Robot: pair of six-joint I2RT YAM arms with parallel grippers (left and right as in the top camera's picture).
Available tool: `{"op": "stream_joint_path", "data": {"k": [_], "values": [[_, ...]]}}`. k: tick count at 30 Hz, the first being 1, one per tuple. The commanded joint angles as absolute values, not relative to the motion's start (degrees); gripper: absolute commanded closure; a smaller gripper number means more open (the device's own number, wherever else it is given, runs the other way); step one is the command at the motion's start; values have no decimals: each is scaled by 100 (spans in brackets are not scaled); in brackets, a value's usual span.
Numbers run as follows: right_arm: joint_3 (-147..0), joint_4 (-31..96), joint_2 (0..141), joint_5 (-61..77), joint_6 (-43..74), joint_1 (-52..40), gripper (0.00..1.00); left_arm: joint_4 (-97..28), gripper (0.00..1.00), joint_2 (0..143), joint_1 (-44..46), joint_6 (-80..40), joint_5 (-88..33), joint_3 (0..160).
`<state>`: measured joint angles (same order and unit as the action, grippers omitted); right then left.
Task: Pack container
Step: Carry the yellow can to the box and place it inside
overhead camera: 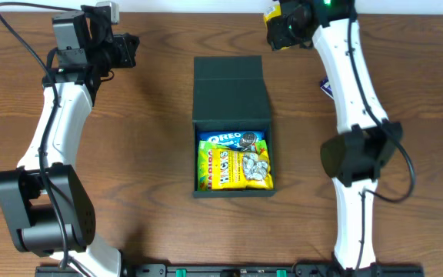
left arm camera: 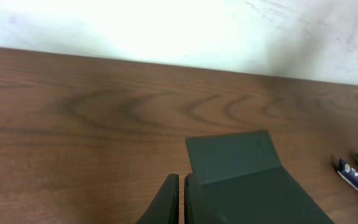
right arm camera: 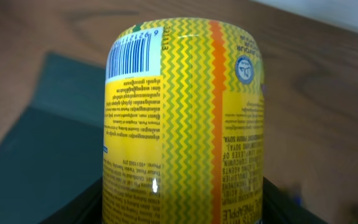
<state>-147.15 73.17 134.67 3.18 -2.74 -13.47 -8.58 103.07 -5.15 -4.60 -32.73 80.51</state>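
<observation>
Next, my right gripper moves the zigzag-patterned can back past the box's lid, down into the open box at the box's side nearest my left gripper.
The container [overhead camera: 232,90] is a dark green-black box in the table's middle, its flap lid open toward the far side; inside lie an Oreo packet [overhead camera: 231,139] and a yellow snack packet [overhead camera: 237,169]. The box lid also shows in the left wrist view [left arm camera: 235,155] and the right wrist view [right arm camera: 36,137]. My right gripper [overhead camera: 281,29] is at the far edge, right of the lid, shut on a yellow can with zigzag print [right arm camera: 185,124] that fills its view. My left gripper [left arm camera: 181,199] is shut and empty, far left of the box [overhead camera: 125,50].
A small blue wrapped snack [left arm camera: 357,175] lies on the wooden table right of the box, also partly seen beside the right arm [overhead camera: 324,87]. The table's far edge meets a white wall [left arm camera: 179,31].
</observation>
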Motion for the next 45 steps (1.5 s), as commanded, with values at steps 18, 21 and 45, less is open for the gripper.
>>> {"op": "stream_joint_path", "data": {"k": [18,21,45], "values": [[-8759,6615,9386,670,954,-2523,72,-2963,94,10230,-449,-255,-3852,8182],[-8313,6228,9386,666,1310,-3153,72,-3437,94,10230,-366,-165,-3841,8182],[-6960,3562,10285,823,4414,-4670,43,-4062,94,10230,-185,137,-3844,8182]]}}
